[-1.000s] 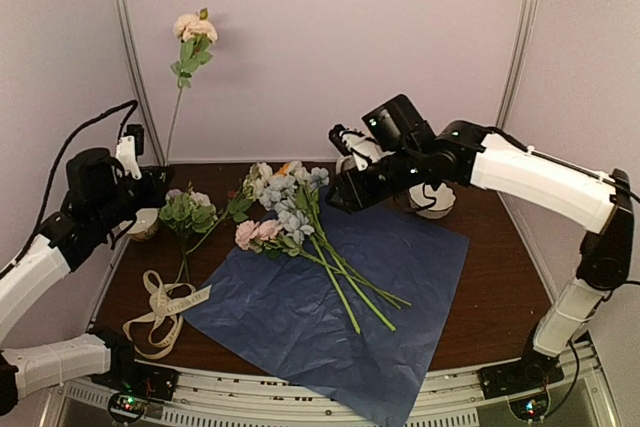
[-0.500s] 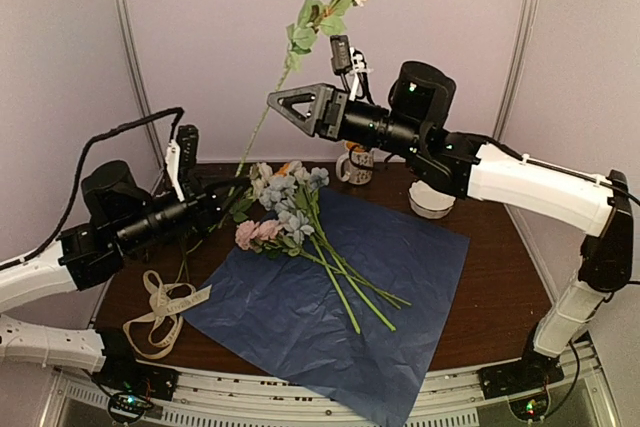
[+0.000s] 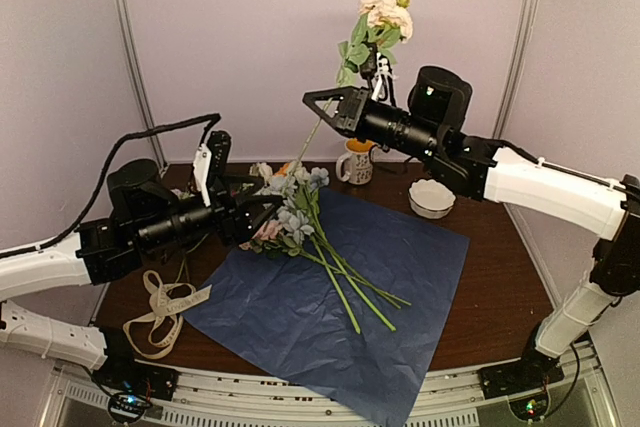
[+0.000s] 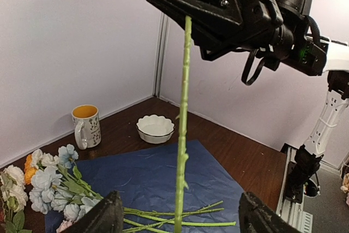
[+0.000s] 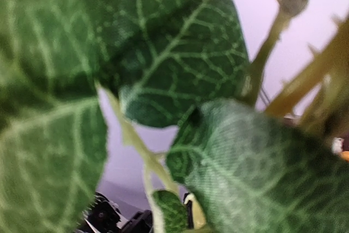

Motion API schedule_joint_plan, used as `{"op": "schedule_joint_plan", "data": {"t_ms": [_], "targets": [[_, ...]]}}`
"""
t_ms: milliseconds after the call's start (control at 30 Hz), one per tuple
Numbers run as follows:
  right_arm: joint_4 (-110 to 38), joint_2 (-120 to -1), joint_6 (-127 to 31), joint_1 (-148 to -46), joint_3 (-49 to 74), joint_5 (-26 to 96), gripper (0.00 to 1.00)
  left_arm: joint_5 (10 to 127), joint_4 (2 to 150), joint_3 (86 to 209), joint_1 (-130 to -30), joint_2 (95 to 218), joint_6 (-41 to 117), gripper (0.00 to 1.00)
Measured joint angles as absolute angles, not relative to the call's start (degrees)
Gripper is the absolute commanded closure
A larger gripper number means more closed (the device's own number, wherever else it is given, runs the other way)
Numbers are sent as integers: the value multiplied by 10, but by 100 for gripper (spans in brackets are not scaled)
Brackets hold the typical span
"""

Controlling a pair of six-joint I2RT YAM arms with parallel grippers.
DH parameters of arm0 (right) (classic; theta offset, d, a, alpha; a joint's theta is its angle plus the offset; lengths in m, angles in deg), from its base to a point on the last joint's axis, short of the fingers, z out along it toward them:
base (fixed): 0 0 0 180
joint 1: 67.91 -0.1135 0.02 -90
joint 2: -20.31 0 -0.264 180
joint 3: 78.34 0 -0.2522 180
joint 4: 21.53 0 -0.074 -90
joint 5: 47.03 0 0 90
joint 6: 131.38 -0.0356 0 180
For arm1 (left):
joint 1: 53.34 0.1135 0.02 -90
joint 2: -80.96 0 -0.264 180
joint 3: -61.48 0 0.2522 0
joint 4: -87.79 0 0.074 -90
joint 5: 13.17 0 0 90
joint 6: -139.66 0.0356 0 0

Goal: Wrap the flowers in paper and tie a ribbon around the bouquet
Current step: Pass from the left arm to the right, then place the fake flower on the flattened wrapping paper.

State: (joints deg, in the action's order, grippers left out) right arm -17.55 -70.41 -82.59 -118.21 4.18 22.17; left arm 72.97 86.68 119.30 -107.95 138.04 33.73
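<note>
I need to lower my right gripper next, turn it to lay the pale pink flower [image 3: 385, 13] flat and let go along the bunched stems, since they lie below.
A single long-stemmed pale pink flower [image 3: 385, 13] stands upright in the air, and my right gripper [image 3: 320, 107] is shut on its stem [image 4: 182, 124] just below the leaves [image 5: 163, 53]. The left wrist view shows the right gripper [image 4: 188, 1] clamped on that stem from the right. My left gripper [image 4: 180, 212] is open, with the stem's lower end standing loose between its fingers [image 4: 103, 216]. The other flowers [image 3: 290, 202] lie on the dark blue paper [image 3: 410, 267], stems towards the front. The cream ribbon [image 3: 165, 307] lies looped at the left of the paper.
A mug with a yellow inside [image 3: 356, 160] and a white scalloped bowl [image 3: 432, 197] stand at the back of the brown table [image 3: 505, 287]. Pale walls close in the back and sides. Leaves fill the right wrist view.
The flower has passed from my left gripper to my right: the right closed on the stem and the left opened. The flower has shifted well to the right.
</note>
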Motion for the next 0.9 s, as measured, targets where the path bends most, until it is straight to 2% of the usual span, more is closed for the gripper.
{"op": "schedule_joint_plan", "data": {"t_ms": [100,267,500,767,900], "targets": [[-250,-687,-788,-1167,37,247,100,762,830,1208,-1079,1382,336,11],[-474,-687,-695,-1162,-24,307,100,839,742,1245,-1072,1388,335,11],[-772,-788,-607,-1164,-163,412,100,902,622,1286,-992,1397,296,12],[-940,-959,-587,-1168,-245,460,100,912,509,1283,-879,1418,228,12],[-972,-1031,-582,-1179,-278,461,88,900,482,1282,-859,1440,218,11]]}}
